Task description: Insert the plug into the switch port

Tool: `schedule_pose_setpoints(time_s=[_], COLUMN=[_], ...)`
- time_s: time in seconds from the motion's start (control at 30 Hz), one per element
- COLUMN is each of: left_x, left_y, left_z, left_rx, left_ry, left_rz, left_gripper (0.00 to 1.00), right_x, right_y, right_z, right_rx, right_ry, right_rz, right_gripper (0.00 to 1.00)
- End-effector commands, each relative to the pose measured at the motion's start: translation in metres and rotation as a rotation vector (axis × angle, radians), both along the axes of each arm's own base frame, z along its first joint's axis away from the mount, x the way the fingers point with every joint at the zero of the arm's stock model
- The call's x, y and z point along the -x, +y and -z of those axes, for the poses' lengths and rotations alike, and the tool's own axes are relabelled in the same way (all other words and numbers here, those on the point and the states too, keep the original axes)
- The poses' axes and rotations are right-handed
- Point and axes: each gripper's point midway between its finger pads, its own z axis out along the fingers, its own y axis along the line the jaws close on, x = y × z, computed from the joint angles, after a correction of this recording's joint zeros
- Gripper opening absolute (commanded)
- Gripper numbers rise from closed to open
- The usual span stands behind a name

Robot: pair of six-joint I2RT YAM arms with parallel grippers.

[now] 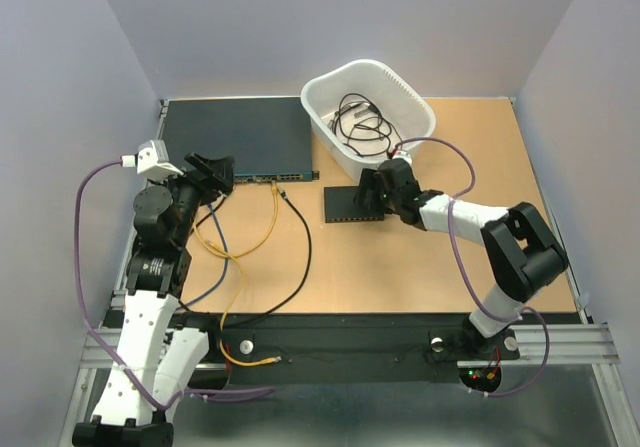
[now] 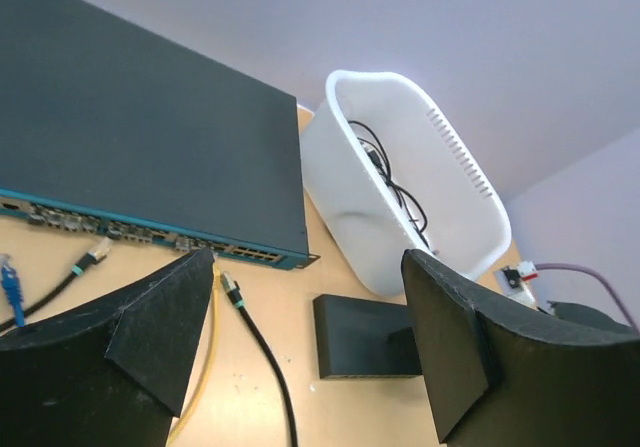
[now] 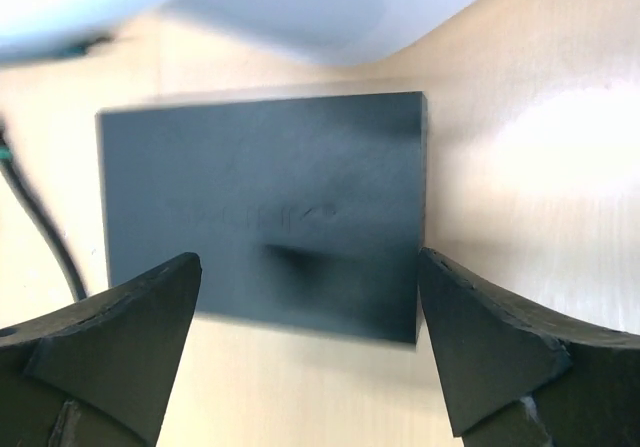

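The plug's teal boot (image 1: 284, 196) lies loose to the left of my right gripper in the top view. I will next move my right gripper that way past the switch box (image 1: 350, 203) and go down.
The small matte-black switch box (image 1: 350, 203) lies flat at mid-table, and its port row (image 2: 372, 375) faces the near edge. A black cable's plug (image 1: 284, 195) with a teal boot lies loose on the table (image 2: 231, 289) between the rack unit and the box. My left gripper (image 1: 222, 172) hovers open in front of the rack unit, with nothing between its fingers (image 2: 170, 317). My right gripper (image 1: 368, 192) is open over the box's right end. In the right wrist view the box top (image 3: 260, 197) fills the space above the open gripper (image 3: 310, 337).
A wide dark rack unit (image 1: 235, 137) sits at the back left with its own sockets and other cables (image 2: 95, 255) lying unplugged in front of it. A white tub (image 1: 368, 105) holding black cables stands behind the box. A yellow cable (image 1: 240, 252) and the black cable loop toward the near rail.
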Motion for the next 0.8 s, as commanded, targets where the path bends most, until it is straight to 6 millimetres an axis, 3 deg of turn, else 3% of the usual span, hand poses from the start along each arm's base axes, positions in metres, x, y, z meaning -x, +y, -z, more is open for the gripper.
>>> schedule_pose_setpoints(time_s=[0.0, 0.1, 0.17, 0.37, 0.4, 0.43, 0.47, 0.53, 0.57, 0.6, 0.7, 0.77], left_x=[0.015, 0.016, 0.016, 0.015, 0.015, 0.015, 0.016, 0.016, 0.017, 0.017, 0.017, 0.017], left_y=[0.013, 0.025, 0.018, 0.007, 0.008, 0.009, 0.01, 0.011, 0.011, 0.011, 0.01, 0.009], left_z=[0.016, 0.026, 0.03, 0.043, 0.042, 0.041, 0.041, 0.041, 0.041, 0.04, 0.043, 0.043], left_rx=[-0.166, -0.218, -0.251, -0.266, -0.273, -0.276, -0.275, -0.275, -0.273, -0.272, -0.269, -0.268], left_ry=[0.074, 0.104, 0.116, 0.141, 0.136, 0.133, 0.133, 0.132, 0.132, 0.126, 0.132, 0.131], left_rz=[-0.024, -0.072, -0.02, 0.049, 0.048, 0.042, 0.035, 0.03, 0.029, 0.031, 0.036, 0.04], left_gripper=[0.87, 0.87, 0.87, 0.85, 0.86, 0.86, 0.86, 0.85, 0.85, 0.85, 0.85, 0.85], right_x=[0.014, 0.029, 0.034, 0.021, 0.011, 0.005, 0.001, -0.012, -0.015, -0.022, -0.029, -0.032], right_y=[0.024, 0.051, 0.076, 0.13, 0.142, 0.146, 0.146, 0.157, 0.16, 0.165, 0.173, 0.181], right_z=[-0.063, -0.086, -0.1, -0.074, -0.085, -0.08, -0.058, -0.061, -0.042, -0.047, -0.026, -0.024], right_rx=[0.074, 0.116, 0.117, 0.189, 0.181, 0.194, 0.252, 0.264, 0.299, 0.303, 0.343, 0.336], right_ry=[-0.211, -0.285, -0.318, -0.302, -0.33, -0.328, -0.292, -0.311, -0.288, -0.302, -0.28, -0.277], right_rz=[-0.028, -0.092, -0.149, -0.257, -0.257, -0.253, -0.261, -0.258, -0.269, -0.267, -0.29, -0.302], right_gripper=[0.94, 0.95, 0.95, 0.92, 0.92, 0.91, 0.9, 0.9, 0.9, 0.89, 0.9, 0.89])
